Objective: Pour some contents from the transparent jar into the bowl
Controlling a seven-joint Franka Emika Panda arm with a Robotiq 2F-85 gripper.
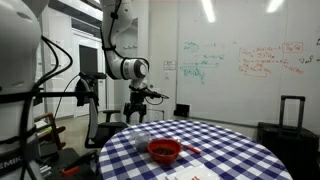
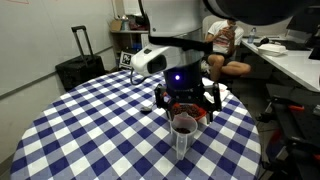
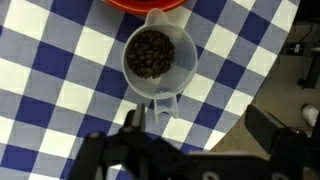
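The transparent jar's handle [image 2: 181,147] [image 3: 165,105] sticks out clear of the red bowl, so next my open gripper comes down around that handle and closes its fingers on it.
The transparent jar [image 3: 155,55] stands upright on the blue-and-white checked table and holds dark beans. In the wrist view it lies just beyond my left finger, not between the fingers. It also shows in both exterior views [image 1: 141,139] [image 2: 181,138]. The red bowl [image 1: 164,150] sits right beside the jar; its rim shows at the top of the wrist view [image 3: 145,4] and under the gripper in an exterior view [image 2: 186,109]. My gripper [image 3: 200,125] [image 1: 138,112] [image 2: 185,98] hovers above the jar and bowl, open and empty.
The round table's edge [image 3: 262,75] runs close to the jar, with floor beyond. A black suitcase [image 1: 291,118] [image 2: 78,66] stands off the table. A seated person [image 2: 225,40] and desks are behind. A camera stand [image 1: 45,110] stands near the table.
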